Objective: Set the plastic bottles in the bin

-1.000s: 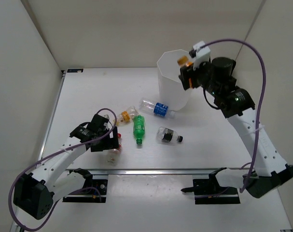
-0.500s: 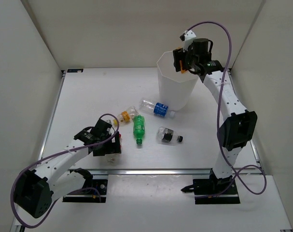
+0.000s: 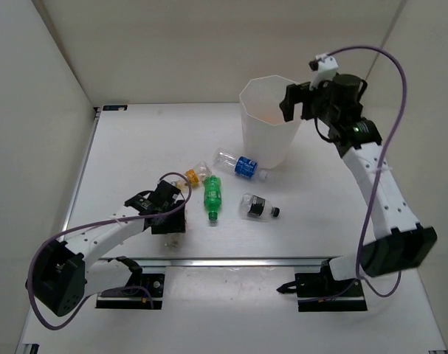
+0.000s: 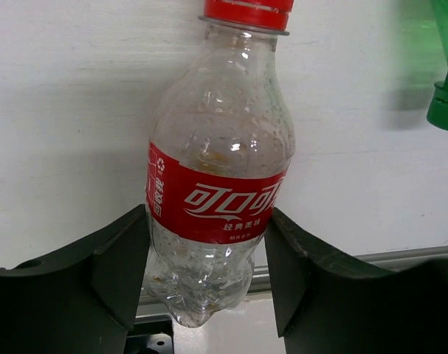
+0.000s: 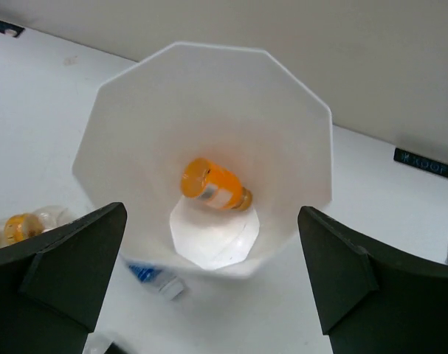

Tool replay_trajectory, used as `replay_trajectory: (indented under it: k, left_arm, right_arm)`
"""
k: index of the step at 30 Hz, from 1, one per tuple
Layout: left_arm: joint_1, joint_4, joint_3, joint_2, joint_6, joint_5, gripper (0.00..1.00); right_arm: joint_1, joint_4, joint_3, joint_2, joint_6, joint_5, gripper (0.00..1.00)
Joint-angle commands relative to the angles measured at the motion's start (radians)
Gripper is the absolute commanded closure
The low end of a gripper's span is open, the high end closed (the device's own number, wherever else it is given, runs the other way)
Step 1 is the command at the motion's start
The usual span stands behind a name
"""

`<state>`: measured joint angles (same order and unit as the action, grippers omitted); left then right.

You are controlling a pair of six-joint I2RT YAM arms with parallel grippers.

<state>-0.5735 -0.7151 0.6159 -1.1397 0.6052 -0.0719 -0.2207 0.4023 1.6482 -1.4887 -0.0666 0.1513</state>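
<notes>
Next, my left gripper rises with the clear bottle, swings outward over the bin's opening (image 3: 267, 101) and releases it there, because the bin's sides stand tall.
In the left wrist view my left gripper (image 4: 209, 273) is shut on a clear plastic bottle with a red label and red cap (image 4: 216, 184), both fingers pressing its lower body. From above, that gripper (image 3: 172, 221) sits at the table's near left. My right gripper (image 5: 212, 273) hangs open over the white bin (image 5: 209, 55), with an orange bottle (image 5: 212, 186) lying inside near the bottom. On the table lie a green bottle (image 3: 212, 195), a blue-labelled one (image 3: 242, 166), a black-labelled one (image 3: 257, 206) and a yellow-orange-labelled one (image 3: 196, 175).
White walls close in the table on the left, back and right. A metal rail (image 3: 238, 259) runs along the near edge, just in front of the held bottle. The bin (image 3: 268, 125) stands at the back, right of centre, under the right gripper (image 3: 294, 103).
My right gripper opened above the bin and the orange bottle it carried now lies inside. My left gripper closed on the red-labelled bottle.
</notes>
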Motion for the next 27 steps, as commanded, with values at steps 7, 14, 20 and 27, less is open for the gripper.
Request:
replay_trajectory:
  k: [7, 14, 20, 27]
  left_arm:
    - [0.01, -0.107, 0.169, 0.057, -0.039, -0.042, 0.7]
    - [-0.023, -0.305, 0.623, -0.046, -0.203, -0.204, 0.77]
    - [-0.077, -0.254, 1.307, -0.47, -0.283, -0.23, 0.73]
    - [-0.147, 0.131, 1.707, -0.79, -0.217, -0.223, 0.71]
  right_arm:
    - [0.219, -0.016, -0.462, 0.488, 0.191, 0.122, 0.04]
    - [0.323, 0.157, -0.679, 0.625, 0.111, 0.047, 0.04]
    - [0.264, 0.216, -0.76, 0.654, 0.087, -0.025, 0.03]
    - [0.264, 0.251, -0.803, 0.715, 0.1, -0.024, 0.03]
